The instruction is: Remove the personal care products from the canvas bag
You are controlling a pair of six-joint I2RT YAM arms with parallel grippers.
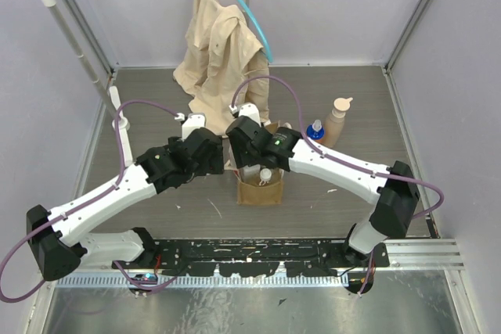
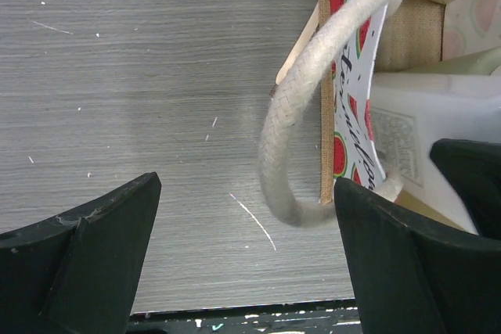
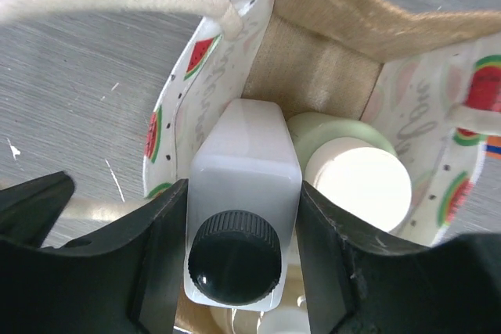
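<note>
My right gripper rises outward next, then lowers and releases the jug beyond the orange bottle, as open tabletop lies to the gripper's right in the top view.
The canvas bag (image 1: 260, 190) stands upright at the table's middle, its lining printed with watermelons (image 3: 313, 60). My right gripper (image 3: 243, 232) is inside the bag's mouth, shut on the white jug-shaped bottle (image 3: 239, 162), which has a black cap. The pale olive bottle with a cream cap (image 3: 356, 177) stands beside the jug in the bag. A small clear bottle with a white cap (image 1: 266, 175) shows in the bag's mouth. My left gripper (image 2: 246, 256) is open and empty just left of the bag, with a cream handle (image 2: 290, 115) looping between its fingers. The peach pump-top bottle (image 1: 338, 121) and the orange bottle with a blue cap (image 1: 315, 132) stand on the table to the right of the bag.
A beige shirt (image 1: 223, 52) on a blue hanger hangs from a metal rack (image 1: 78, 44) at the back, its hem reaching the table just behind the bag. Grey walls close in the table on three sides.
</note>
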